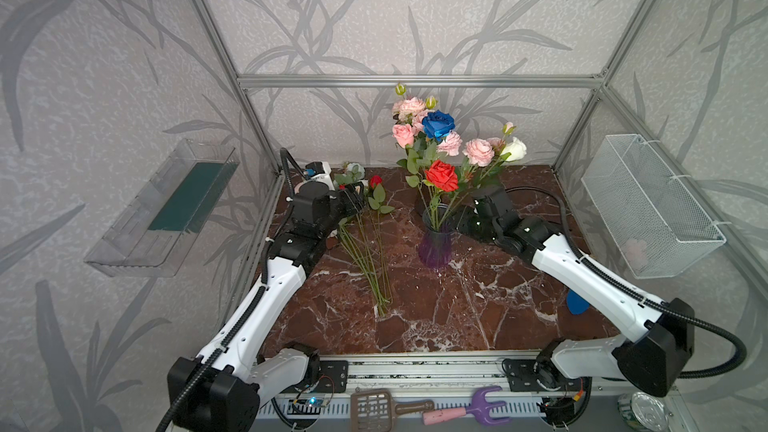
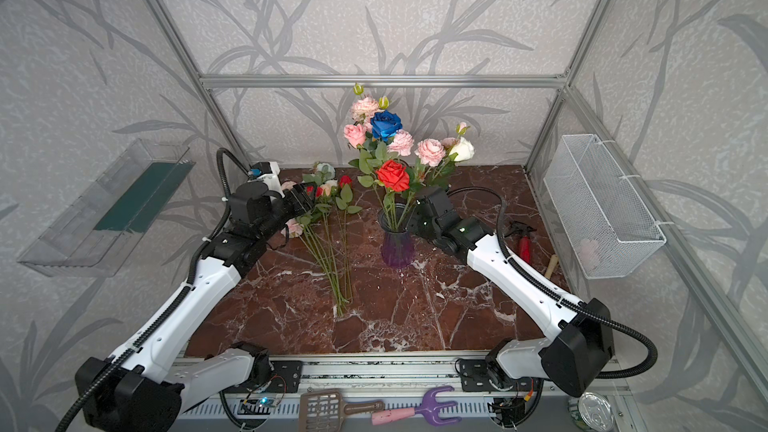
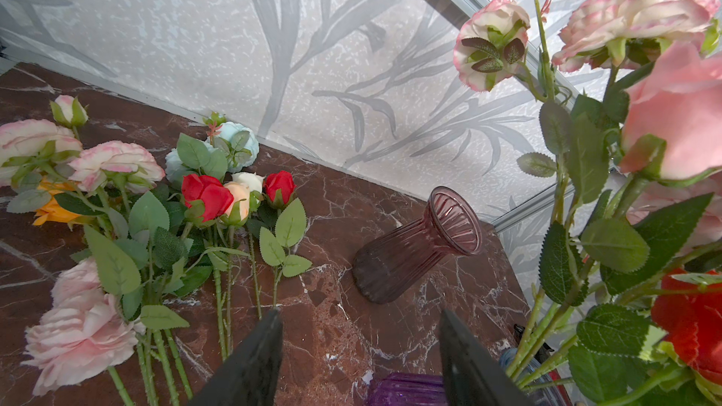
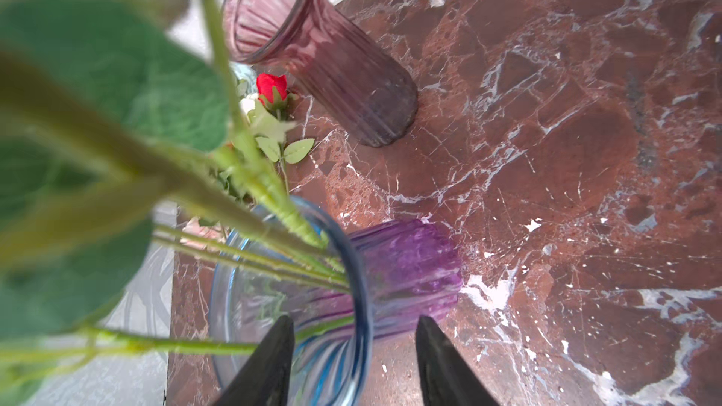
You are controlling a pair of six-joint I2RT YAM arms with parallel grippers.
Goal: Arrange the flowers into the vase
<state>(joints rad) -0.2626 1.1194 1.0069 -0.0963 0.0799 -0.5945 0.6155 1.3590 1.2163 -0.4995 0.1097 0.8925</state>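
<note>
My right gripper eases in toward the purple vase (image 1: 435, 245) next and closes on the vase's blue-tinted rim, since it stands just ahead between the open fingers.
A purple vase (image 1: 435, 245) (image 2: 397, 248) stands mid-table holding several flowers: a blue rose (image 1: 438, 123), a red rose (image 1: 443, 175), a white rose (image 1: 514, 148) and pink peonies (image 1: 478, 151). More flowers (image 3: 117, 208) lie in a loose bunch on the marble left of the vase, their stems (image 1: 365, 257) pointing toward the front. My left gripper (image 3: 361, 320) (image 1: 358, 198) hovers open beside the blooms of that bunch, nothing between its fingers. My right gripper (image 4: 353, 326) (image 1: 459, 218) is open at the vase's blue-tinted rim (image 4: 361, 287), which stands between its jaws.
A second, pinkish ribbed vase (image 3: 418, 244) (image 4: 332, 60) stands empty behind the purple one. A white wire basket (image 1: 648, 205) hangs on the right wall, a clear tray (image 1: 166, 209) on the left. A blue object (image 1: 577, 301) and a red tool (image 2: 524, 245) lie at the right edge.
</note>
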